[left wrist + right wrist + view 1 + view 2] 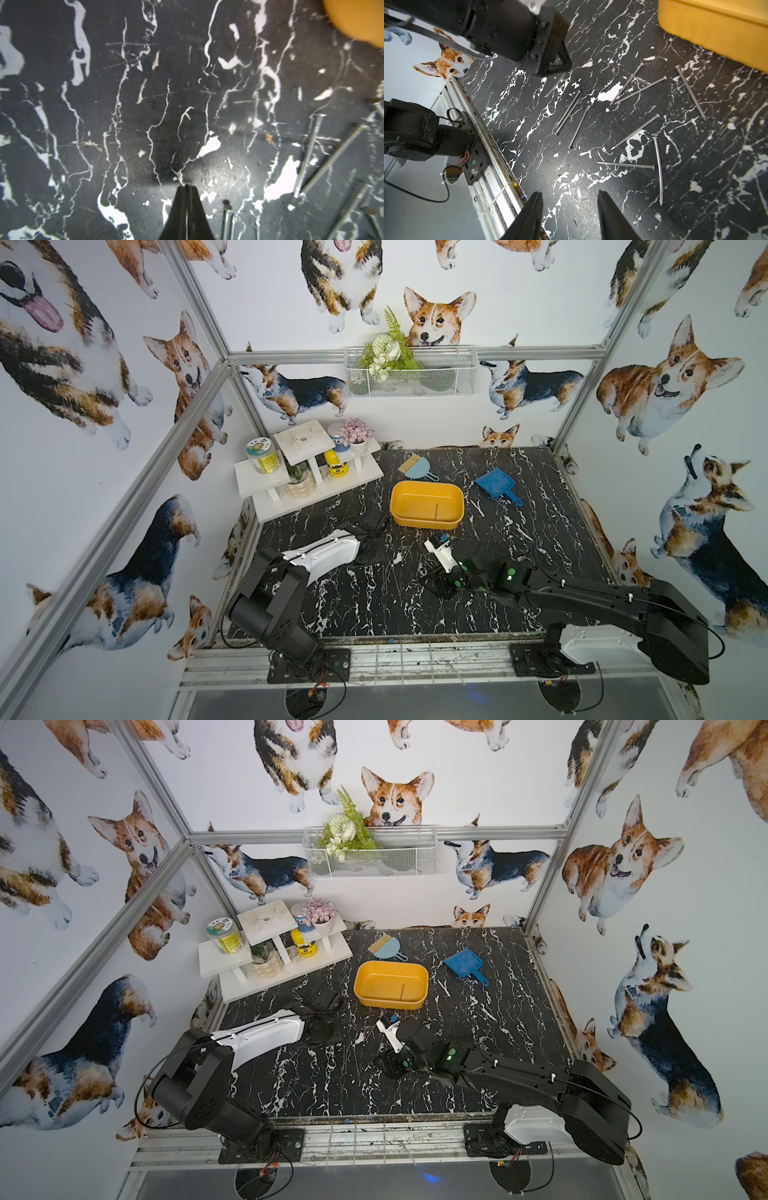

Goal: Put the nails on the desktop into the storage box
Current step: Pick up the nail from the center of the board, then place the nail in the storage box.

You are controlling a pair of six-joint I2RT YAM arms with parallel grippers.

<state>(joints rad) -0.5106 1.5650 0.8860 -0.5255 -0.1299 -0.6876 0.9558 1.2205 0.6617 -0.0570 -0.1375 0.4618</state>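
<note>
The side of the box rises above the desktop, so I will next lift my left gripper and carry its nail outward over the open storage box (399, 497) to release it inside.
Several nails (639, 89) lie scattered on the black veined desktop (726, 166), in front of the yellow-orange storage box (399, 497), which has one nail (435, 510) inside. The box's corner shows in the left wrist view (357, 18) and its wall in the right wrist view (716, 27). My left gripper (187, 186) is shut on a nail, whose head (187, 181) pokes out at the tips. In the right wrist view the left gripper (550, 62) hangs low over the desktop. My right gripper (569, 199) is open near the front edge, nothing between its fingers (533, 207).
A blue dustpan (496, 485) lies to the right of the box, and a small brush (415, 467) lies behind the box. A white tiered shelf (307, 477) with jars and plants fills the back left. A wire basket (411, 373) hangs on the back wall. The metal front rail (483, 133) borders the desktop.
</note>
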